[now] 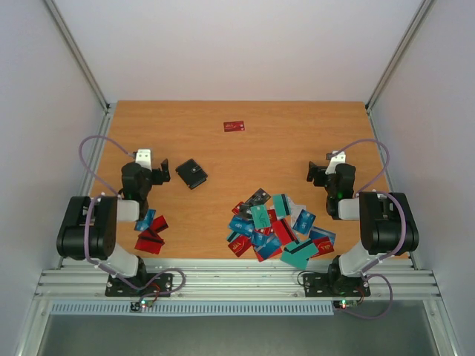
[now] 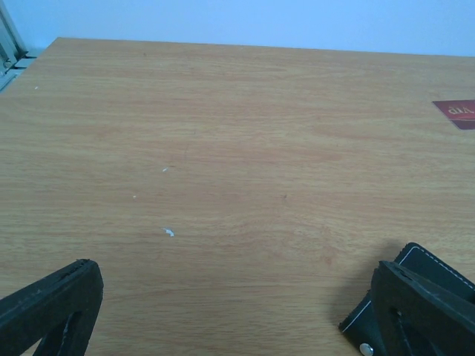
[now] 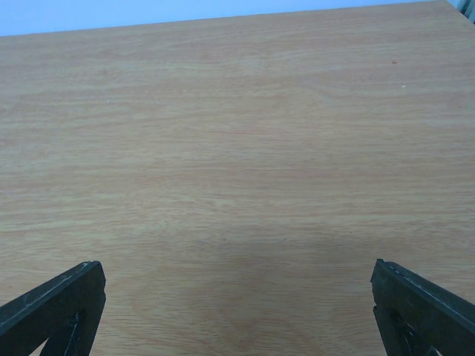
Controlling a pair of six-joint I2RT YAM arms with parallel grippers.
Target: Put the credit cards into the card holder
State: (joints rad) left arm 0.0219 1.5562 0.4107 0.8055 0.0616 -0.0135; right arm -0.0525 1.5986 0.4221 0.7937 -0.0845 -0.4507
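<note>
The card holder lies to the right of my left gripper in the top view, so that gripper should tilt down and lower toward the right, onto the side of the holder nearest to it.
The black card holder (image 1: 191,173) lies shut on the wooden table, just right of my left gripper (image 1: 154,173). In the left wrist view its corner with a snap (image 2: 434,278) shows behind my right finger. A heap of red, teal, blue and dark grey credit cards (image 1: 276,226) lies near the front, left of the right arm. A few more cards (image 1: 151,231) lie by the left arm's base. One red card (image 1: 234,126) lies alone at the back and also shows in the left wrist view (image 2: 456,113). My left gripper (image 2: 237,311) is open and empty. My right gripper (image 3: 237,311) is open and empty over bare wood (image 1: 320,174).
White walls and metal frame rails (image 1: 78,55) enclose the table on three sides. The table's front edge meets an aluminium rail (image 1: 237,280) where both arm bases are bolted.
</note>
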